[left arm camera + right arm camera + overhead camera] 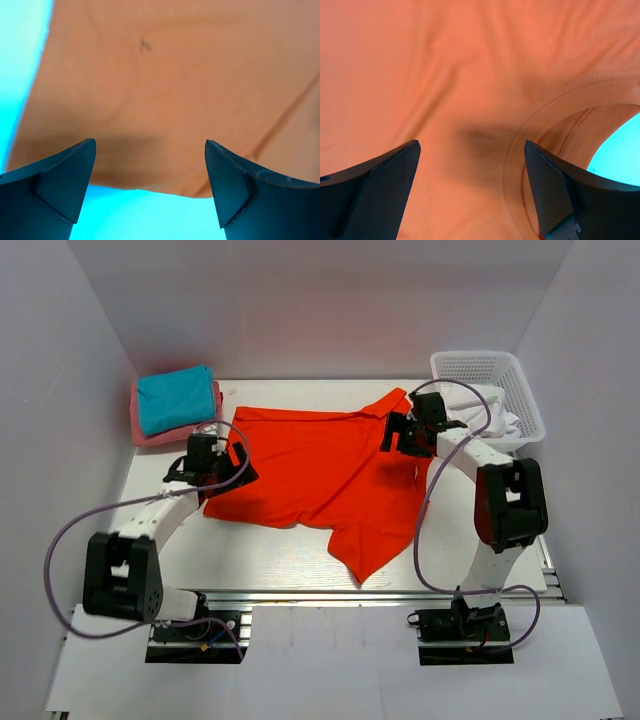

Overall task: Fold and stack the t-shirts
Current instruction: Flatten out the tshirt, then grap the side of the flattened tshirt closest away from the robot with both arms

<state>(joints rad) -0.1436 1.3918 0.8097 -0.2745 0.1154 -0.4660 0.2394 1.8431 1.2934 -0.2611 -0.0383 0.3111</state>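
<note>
The left gripper draws back and down to the shirt's near corner, to its left in the top view, next, as it hovers over flat cloth.
The orange-red t-shirt (320, 475) lies spread across the middle of the table, with one corner trailing toward the near edge. My left gripper (212, 472) is open just over the shirt's left edge; its wrist view shows that edge of the shirt (170, 95) between the fingers. My right gripper (403, 437) is open over the shirt's right side near the neck opening; the collar seam (555, 125) shows in its wrist view. A folded teal shirt (177, 397) lies on a folded pink shirt (150, 432) at the back left. White shirts (492, 412) sit in the basket.
A white plastic mesh basket (482, 368) stands at the back right, close behind the right arm. White walls enclose the table on the left, back and right. The folded stack sits against the left wall.
</note>
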